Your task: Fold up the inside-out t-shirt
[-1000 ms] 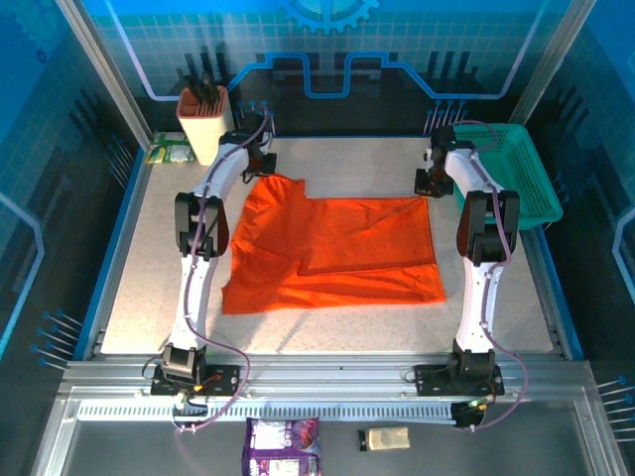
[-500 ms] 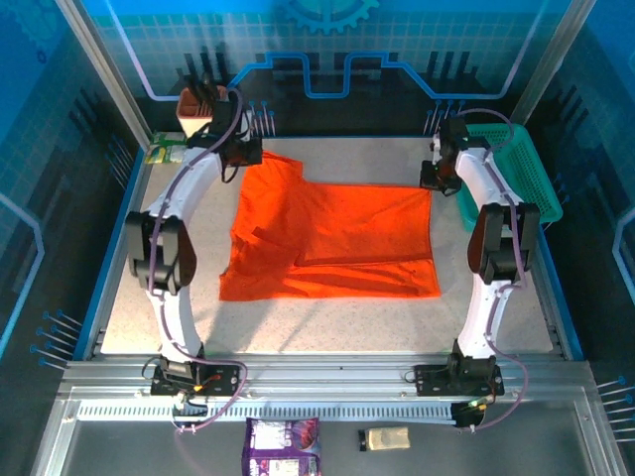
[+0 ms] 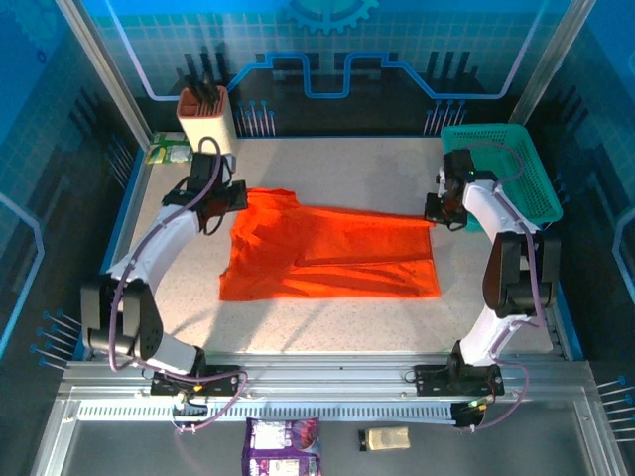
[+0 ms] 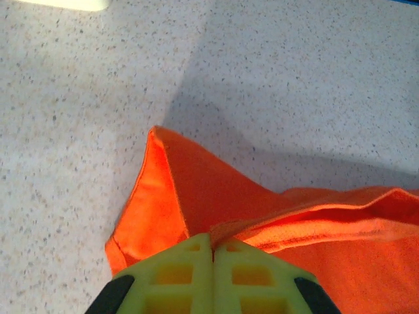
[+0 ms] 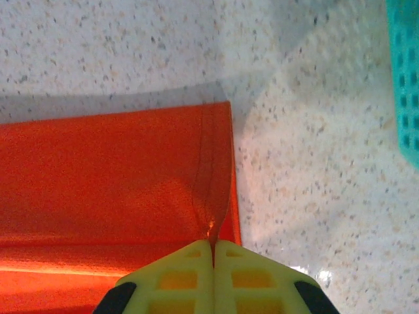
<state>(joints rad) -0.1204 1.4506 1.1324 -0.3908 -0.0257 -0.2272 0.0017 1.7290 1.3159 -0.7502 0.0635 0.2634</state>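
My left gripper should next pull the shirt's corner it is holding back over the shirt's outer side and release it, because that corner sticks out past the shirt's far edge.
The bright orange-red t-shirt lies spread across the middle of the speckled table, its far edge lifted and folding toward the near side. My left gripper is shut on the shirt's far left corner; in the left wrist view the yellow-green fingers pinch a fold of the orange cloth. At the far right corner my right gripper is shut on the shirt too, and the right wrist view has a ridge of the fabric caught between its closed fingers.
A teal mesh basket stands at the back right, close behind the right arm. A tan holder with dark tools stands at the back left, with a green packet beside it. Bare table lies in front of the shirt.
Both grippers have drawn the shirt's far edge toward the near side, so the cloth covers less depth. The left arm has swung out to the left and risen; the right elbow has moved right.
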